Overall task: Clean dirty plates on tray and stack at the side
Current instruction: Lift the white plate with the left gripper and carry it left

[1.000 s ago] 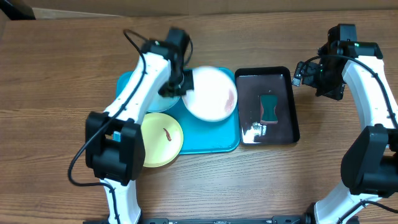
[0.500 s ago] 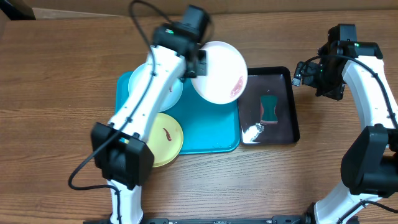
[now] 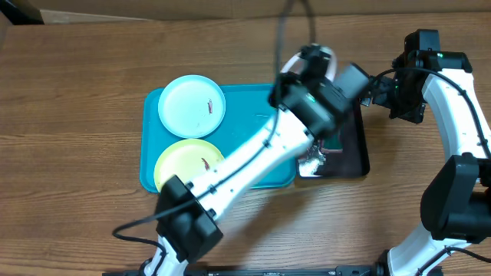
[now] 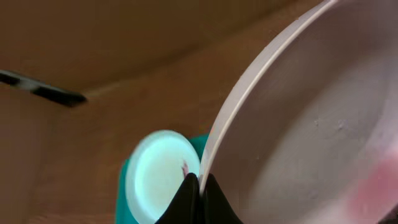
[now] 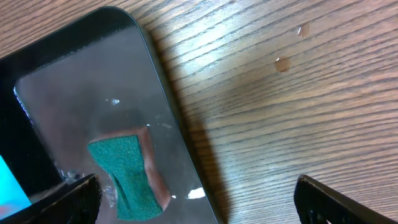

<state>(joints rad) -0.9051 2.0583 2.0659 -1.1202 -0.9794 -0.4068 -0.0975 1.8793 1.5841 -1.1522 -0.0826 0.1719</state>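
My left gripper swings past the light cyan plate and goes down next, since the bare table beyond lies below and to its left in the overhead view.
My left gripper is shut on the rim of the white plate, which has a pink smear on its face. In the overhead view that gripper holds the plate tilted on edge above the far end of the black tray, and the arm hides most of the plate. The light cyan plate and the yellow-green plate lie on the turquoise tray, each with a small brown smear. My right gripper stands open and empty over the black tray's right edge.
A green sponge lies in the wet black tray. A few water drops sit on the wooden table to its right. The left arm spans the turquoise tray diagonally. A cardboard wall runs along the far side.
The left arm has lifted the white plate off the turquoise tray and swung it right to above the black tray, tilting it on edge. The right arm has not moved.
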